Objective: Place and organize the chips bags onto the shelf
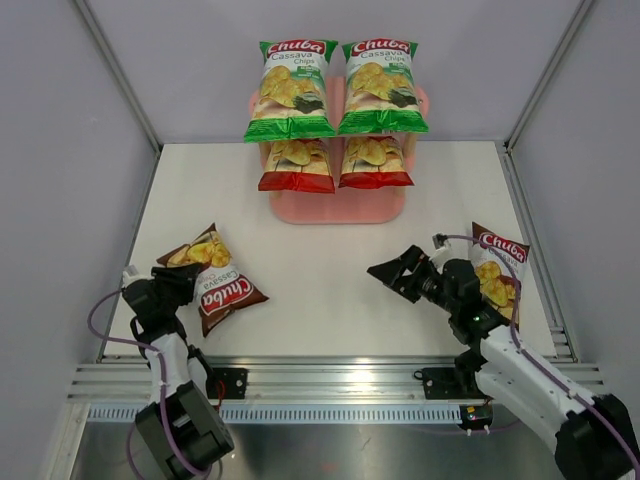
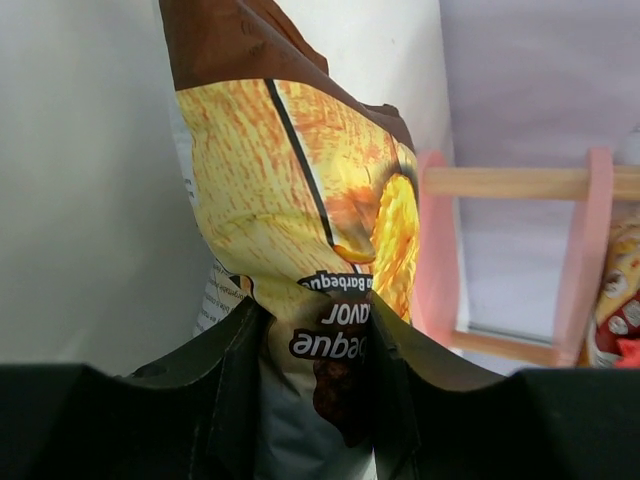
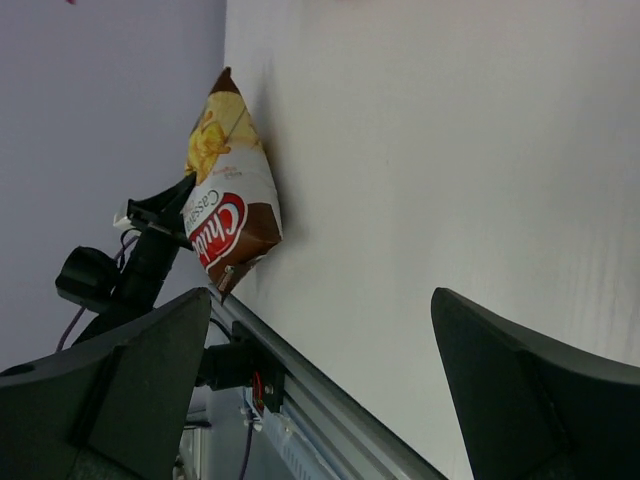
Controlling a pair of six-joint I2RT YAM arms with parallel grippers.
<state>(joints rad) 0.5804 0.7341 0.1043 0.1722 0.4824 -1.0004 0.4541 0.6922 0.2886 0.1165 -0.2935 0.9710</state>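
I will move my right gripper left in the top view onto the brown bag's loose corner facing it, as my left gripper holds only one bag edge.
On the pink shelf (image 1: 335, 208) at the back, two green chips bags (image 1: 291, 88) (image 1: 384, 85) lie on the top board and two red bags (image 1: 296, 165) (image 1: 375, 162) on the board below. A dark brown bag (image 1: 215, 280) is held up off the table at the front left. My left gripper (image 1: 185, 275) has closed onto its left edge. In the left wrist view both fingers press the crumpled bag (image 2: 290, 200) between them, around the left gripper (image 2: 315, 370). A second brown bag (image 1: 497, 275) lies at the front right, behind my right arm. My right gripper (image 1: 395, 270) stands open over bare table, holding nothing.
White walls with metal corner rails enclose the table. An aluminium rail (image 1: 330, 380) runs along the near edge. The right wrist view shows the left brown bag (image 3: 225, 200) and the left arm (image 3: 140, 270) across the table. One pink shelf end (image 2: 440, 250) shows past the held bag.
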